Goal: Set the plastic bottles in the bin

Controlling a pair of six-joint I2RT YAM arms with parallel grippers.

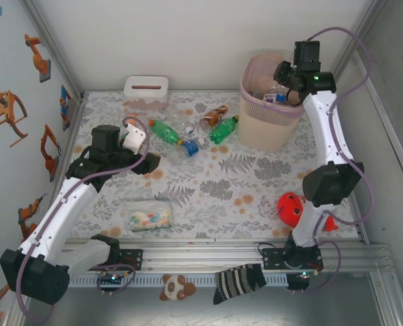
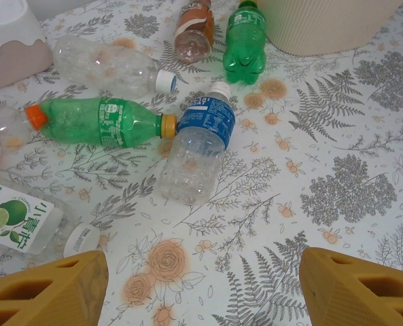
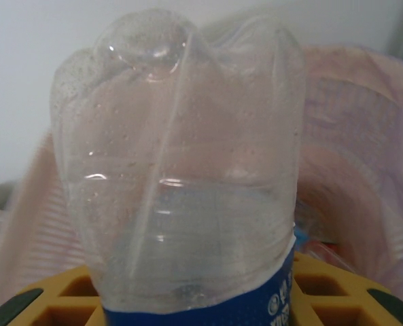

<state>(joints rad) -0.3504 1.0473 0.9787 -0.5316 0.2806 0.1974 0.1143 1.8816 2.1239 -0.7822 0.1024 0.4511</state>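
I will next lower the clear blue-labelled bottle with my right gripper into the bin's opening (image 1: 268, 87) (image 3: 334, 193) and release it there, because that opening is below my gripper.
Over the beige-pink bin (image 1: 255, 129) my right gripper (image 1: 287, 89) is shut on a clear plastic bottle with a blue label (image 3: 181, 170). Behind that bottle is the bin's pink liner (image 3: 364, 156). Several more bottles lie on the table left of the bin: a green one with an orange cap (image 2: 99, 121), a clear blue-labelled one (image 2: 198, 149), a second green one (image 2: 245, 42), a brown one (image 2: 193, 30), a plain clear one (image 2: 106, 64) and a lime-labelled one (image 2: 24, 227). My left gripper (image 2: 201, 299) hangs open over bare cloth just short of them, nothing between its fingers (image 2: 48, 292).
A white tissue box (image 1: 145, 90) stands at the back left. Near the front lies a flat packet of coloured pieces (image 1: 148, 216), and a red toy (image 1: 291, 207) sits by the right arm. A striped sock (image 1: 238, 282) and a small plush (image 1: 174, 286) lie beyond the rail.
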